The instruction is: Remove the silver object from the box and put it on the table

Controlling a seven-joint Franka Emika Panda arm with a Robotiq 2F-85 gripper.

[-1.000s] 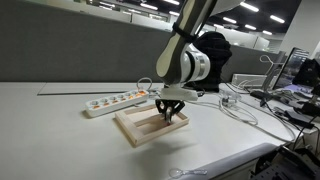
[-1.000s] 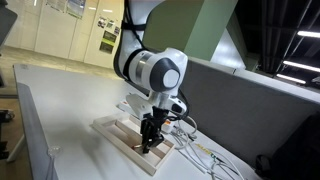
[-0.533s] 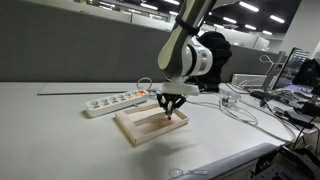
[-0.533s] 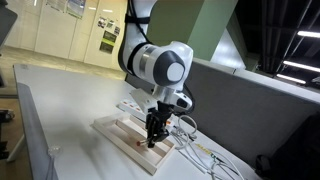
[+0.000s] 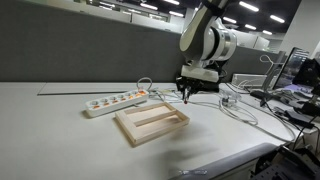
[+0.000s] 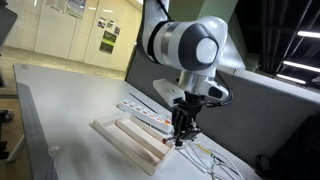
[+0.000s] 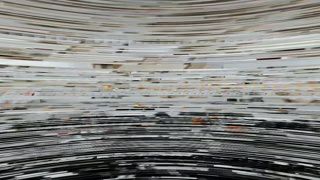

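The small thin item will go down with my gripper toward the bare tabletop beside the tray's nearest corner and be released there, because that spot is clear and outside the box [image 5: 127, 129].
The box [image 5: 127, 129] is a shallow light-wood tray on the off-white table [image 5: 55, 135]; it also shows in an exterior view [image 6: 112, 136]. My gripper [image 5: 186, 96] hangs above the table just past the tray's far right corner, fingers shut. In an exterior view my gripper [image 6: 180, 138] holds a small thin item with a reddish end at its tips, the silver object [image 6: 178, 144]. The inside of the tray looks bare. The wrist view is streaked noise and shows nothing.
A white power strip [image 5: 114, 101] lies behind the tray and also shows in an exterior view [image 6: 138, 108]. White cables [image 5: 240, 110] trail over the table right of the gripper. A grey partition wall stands behind. The table's front edge is near the tray.
My gripper has risen out of the tray and moved away past its far right corner, over the table near the cables. The tray has not moved.
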